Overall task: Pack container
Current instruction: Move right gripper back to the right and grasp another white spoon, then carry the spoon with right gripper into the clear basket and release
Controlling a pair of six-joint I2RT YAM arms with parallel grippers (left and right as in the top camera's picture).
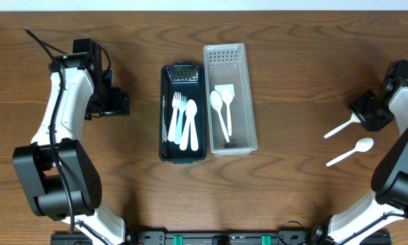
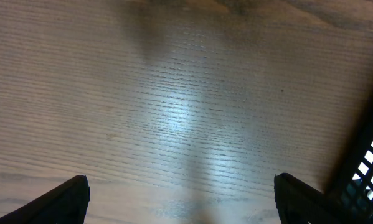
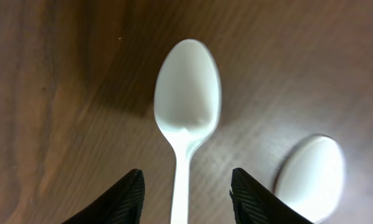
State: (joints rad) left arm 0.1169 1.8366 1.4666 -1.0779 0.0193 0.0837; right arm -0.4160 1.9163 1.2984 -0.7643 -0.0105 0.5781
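I should lower my right gripper onto the spoon's neck, just behind the bowl [image 1: 349,122].
A black tray [image 1: 164,116] holds white forks [image 1: 177,112] and a spoon [image 1: 190,122]. Beside it on the right, a clear perforated container [image 1: 251,102] holds two white spoons [image 1: 221,112]. Two more white spoons lie at the right: one [image 1: 340,127] with its handle reaching into my right gripper [image 1: 366,114], the other [image 1: 350,152] just below it. In the right wrist view the gripper [image 3: 186,199] is open, the spoon's [image 3: 187,99] handle runs between the fingers with gaps on both sides. The second spoon's bowl [image 3: 311,169] shows at lower right. My left gripper [image 1: 124,103] is open and empty over bare wood [image 2: 180,199].
The black tray's mesh corner [image 2: 368,163] shows at the right edge of the left wrist view, close to the left gripper. The wooden table top [image 1: 292,190] surrounds both containers.
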